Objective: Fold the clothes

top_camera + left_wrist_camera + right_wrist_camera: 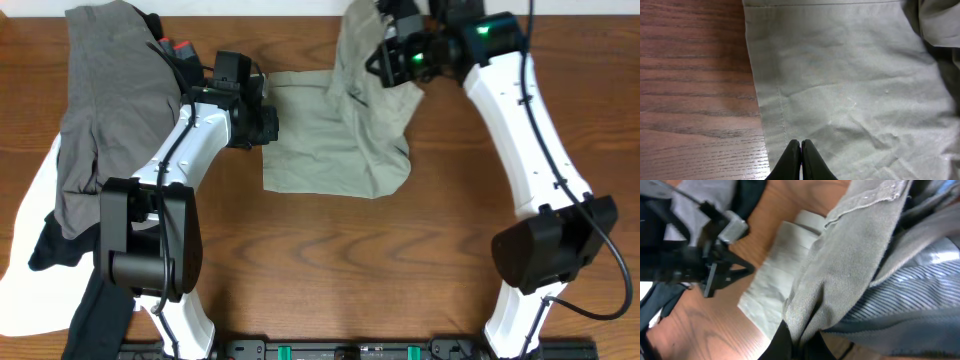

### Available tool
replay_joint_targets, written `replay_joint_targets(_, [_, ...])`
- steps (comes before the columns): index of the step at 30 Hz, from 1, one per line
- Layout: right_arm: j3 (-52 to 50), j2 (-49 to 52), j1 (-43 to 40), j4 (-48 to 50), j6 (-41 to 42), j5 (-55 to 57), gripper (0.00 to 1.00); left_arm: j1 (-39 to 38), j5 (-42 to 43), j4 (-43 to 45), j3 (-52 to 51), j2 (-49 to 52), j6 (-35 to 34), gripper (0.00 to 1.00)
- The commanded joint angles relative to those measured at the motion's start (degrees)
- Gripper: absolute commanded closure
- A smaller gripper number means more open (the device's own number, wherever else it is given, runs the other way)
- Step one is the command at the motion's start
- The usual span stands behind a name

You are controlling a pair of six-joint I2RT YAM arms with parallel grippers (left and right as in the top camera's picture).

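The flat leg lies spread beside the raised fold, so the right gripper will next carry the fold across that leg toward its hemmed edge [276,98] [776,247], lower and open.
The light khaki shorts [340,150] lie in the middle of the wooden table [350,260], one leg spread flat and the other part pulled up toward the back right. My left gripper [268,122] sits at the flat leg's left edge. In the left wrist view its fingers [801,145] are shut tip to tip over the hemmed fabric [850,90], with nothing showing between them. My right gripper [395,60] is raised at the back. In the right wrist view it [800,342] is shut on a bunched fold of the shorts [860,245], which hangs above the table.
A heap of other garments lies at the left: grey [100,110] on top, black [60,245] and white [30,250] below, partly under the left arm. Striped lining [910,295] shows beside the held fold. Bare wood lies in front of the shorts.
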Motion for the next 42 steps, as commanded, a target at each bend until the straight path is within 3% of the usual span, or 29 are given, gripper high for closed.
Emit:
replay_joint_targets(1, [1.81,-0.94,5.01,1.27,-1.4,0.11,0.99,0.02,-0.24,-0.09,-0.2,-0.09,-0.57,0.94])
replay_joint_targets(11, [1.81,3.45,11.72,2.38,-0.94,3.3,0.99,7.87,0.57,-8.13,1.92,-13.14,-0.55,0.92])
replay_joint_targets(16, [1.81,6.21,13.05,4.04,-0.33,2.62,0.99,13.0,0.57,-9.75,1.9,-22.34,-0.55,0.72])
replay_joint_targets(25, [1.81,13.99,19.26,9.07,-0.26,2.62,0.98,14.29,0.46,-10.82,1.77,-27.12,-0.52,0.7])
replay_joint_targets(26, [1.81,14.64,19.93,9.22,-0.13,2.64,0.86,14.29,0.24,-10.99,1.73,-27.04,-0.52,0.7])
replay_joint_targets(27, [1.81,14.91,20.63,9.18,-0.11,2.64,0.61,14.29,-0.33,-11.15,1.7,-26.91,-0.52,0.7])
replay_joint_targets(28, [1.81,14.91,20.92,9.11,-0.11,2.69,0.43,14.29,-0.74,-11.28,1.68,-26.86,-0.5,0.7])
replay_joint_targets(31, [1.99,13.25,20.35,9.16,-0.11,2.97,0.22,14.29,-2.14,-11.26,1.6,-26.75,-0.5,0.7])
replay_joint_targets(37, [2.12,6.19,15.61,8.72,-0.11,2.91,0.2,14.29,-2.64,-11.04,1.6,-26.16,-0.55,0.7])
replay_joint_targets(42, [2.08,4.61,11.76,5.07,-0.13,3.17,0.33,13.66,-0.42,-11.02,1.31,-24.72,-0.52,0.7])
